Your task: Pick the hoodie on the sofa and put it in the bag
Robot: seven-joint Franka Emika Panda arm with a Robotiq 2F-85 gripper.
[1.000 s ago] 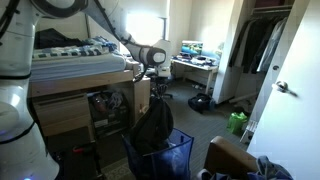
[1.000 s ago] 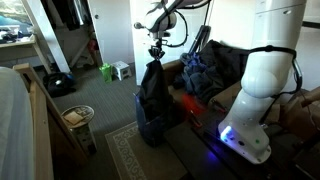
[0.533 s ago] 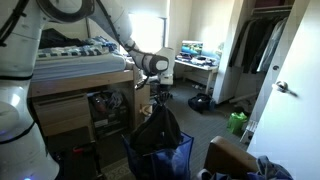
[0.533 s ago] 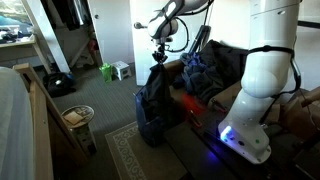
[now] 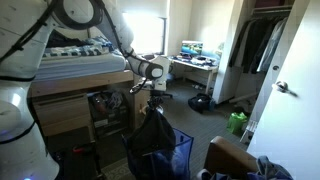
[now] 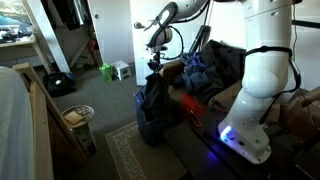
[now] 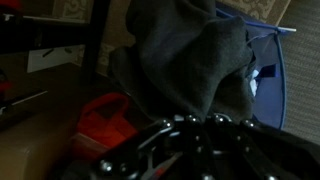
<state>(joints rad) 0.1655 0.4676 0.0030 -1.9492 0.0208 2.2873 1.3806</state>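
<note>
The robot should lower its gripper next toward the blue mesh bag's opening [image 5: 160, 138] and let go of the hoodie's fold, because the upper part of the hoodie still hangs above the bag's rim.
My gripper [image 5: 152, 93] is shut on the top of the dark grey hoodie [image 5: 152, 130], which hangs straight down from it. The hoodie's lower part sits inside the blue mesh bag [image 5: 186, 150] on the floor. Both also show in an exterior view, the gripper [image 6: 155, 66] above the hoodie [image 6: 152, 95] and the bag [image 6: 147, 128], which stands in front of the sofa [image 6: 190, 100]. In the wrist view the hoodie [image 7: 190, 60] bunches just past my fingers [image 7: 195, 125], with the bag's blue wall [image 7: 292, 85] to the right.
A wooden loft bed [image 5: 80, 80] stands close beside the bag. A desk with a monitor [image 5: 195, 50] and a green container [image 5: 237, 122] are farther back. A pile of clothes [image 6: 205, 68] lies on the sofa. A round basket [image 6: 75, 118] sits on the floor.
My gripper has moved down with the hoodie. The hoodie has sunk deeper into the blue bag and bunches up more.
</note>
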